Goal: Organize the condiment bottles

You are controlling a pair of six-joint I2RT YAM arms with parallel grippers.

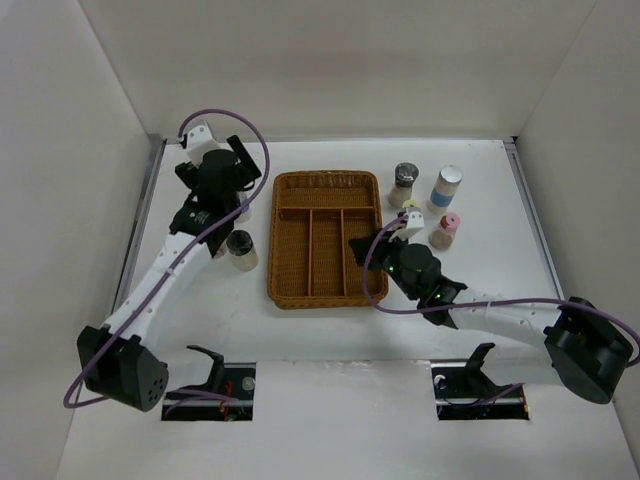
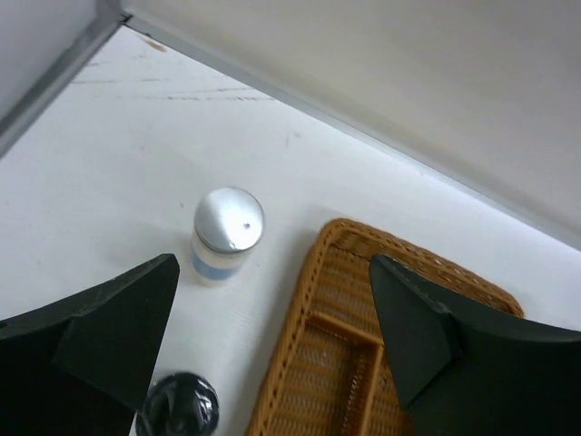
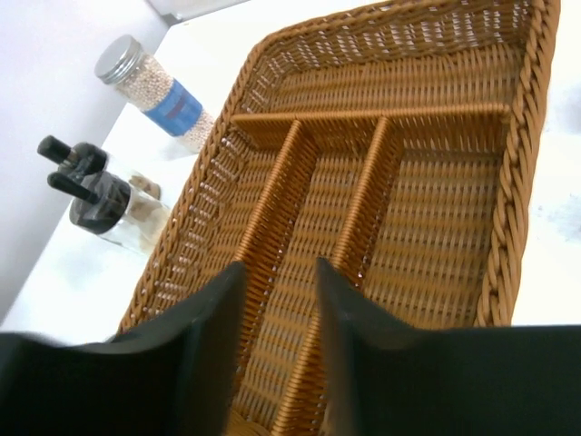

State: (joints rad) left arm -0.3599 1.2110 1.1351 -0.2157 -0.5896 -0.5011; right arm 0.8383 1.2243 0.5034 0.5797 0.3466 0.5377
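The white-and-blue bottle is below, and its silver cap point(image 2: 229, 220) already shows between the open fingers of my left gripper, so I need to lower them around it next and close.
My left gripper point(image 1: 238, 198) point(image 2: 272, 272) is open and empty, hovering above the table just left of the wicker tray. A silver-capped white-and-blue bottle point(image 2: 229, 232) stands ahead of it, and a black-capped jar point(image 2: 182, 407) point(image 1: 240, 250) is near its left finger. My right gripper point(image 1: 360, 247) point(image 3: 280, 268) is open a little and empty, low over the tray's long compartments. The right wrist view shows the silver-capped bottle point(image 3: 150, 89) and the black-capped jar point(image 3: 107, 202) left of the tray. Right of the tray stand a dark-grey-capped point(image 1: 404, 183), a silver-capped point(image 1: 446, 186), a pink-capped point(image 1: 446, 229) and a cream-capped bottle point(image 1: 411, 209).
The brown wicker divided tray point(image 1: 285, 250) point(image 2: 336, 300) point(image 3: 508, 209) lies at the table's middle with nothing in its compartments. White walls close in the table at the back and sides. Purple cables loop around both arms.
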